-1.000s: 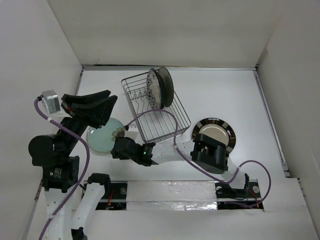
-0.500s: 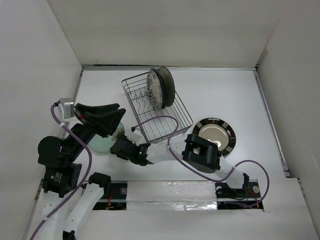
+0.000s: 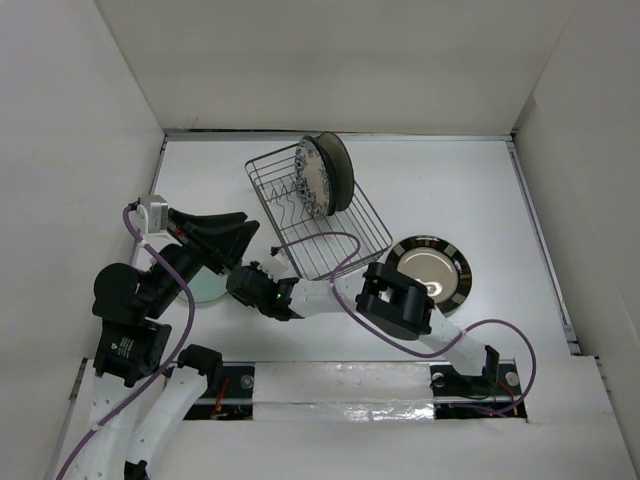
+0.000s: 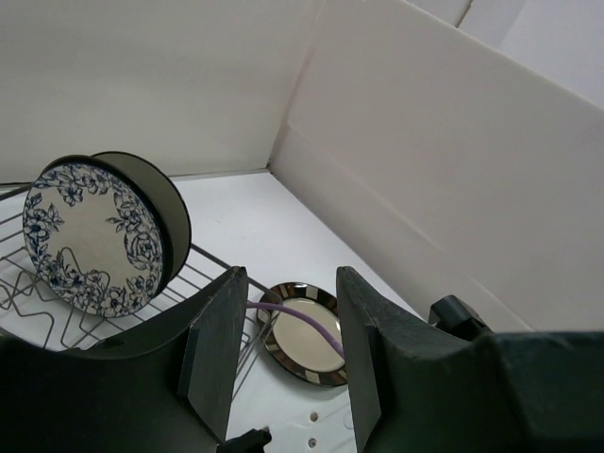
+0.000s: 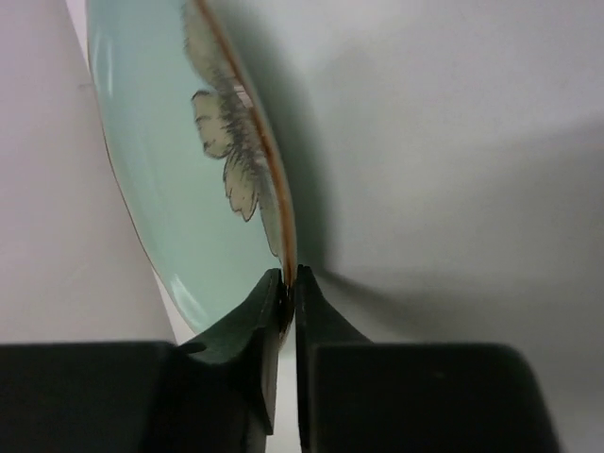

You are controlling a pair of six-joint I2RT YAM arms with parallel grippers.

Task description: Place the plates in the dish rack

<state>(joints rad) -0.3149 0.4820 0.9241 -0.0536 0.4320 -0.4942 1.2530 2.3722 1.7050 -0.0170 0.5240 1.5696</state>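
Note:
The robot's right gripper needs to rise, swing outward over the dish rack's wires beside the blue-floral plate (image 3: 311,182), lower the pale green plate and let go of it, because those wires are bare.
The dish rack (image 3: 330,240) of dark wire stands mid-table, with a blue-floral white plate (image 3: 311,182) upright in its far end and a dark-rimmed plate (image 3: 337,170) right behind it. A pale green plate with a flower (image 5: 170,170) lies left of the rack, mostly hidden in the top view (image 3: 206,289) under my left arm. My right gripper (image 5: 291,281) is shut on its rim. My left gripper (image 4: 291,283) hangs open and empty above that plate. A cream plate with a dark brown, cream-blocked rim lies flat right of the rack.
White walls close in the table on the left, back and right. My right arm stretches across the near table from right to left, its purple cable (image 3: 320,245) looping over the rack's near end. The rack's near half holds only bare tines.
My right gripper has shut on the green plate's rim. My left arm has swung right and nearer, over that plate. The rack has shifted slightly.

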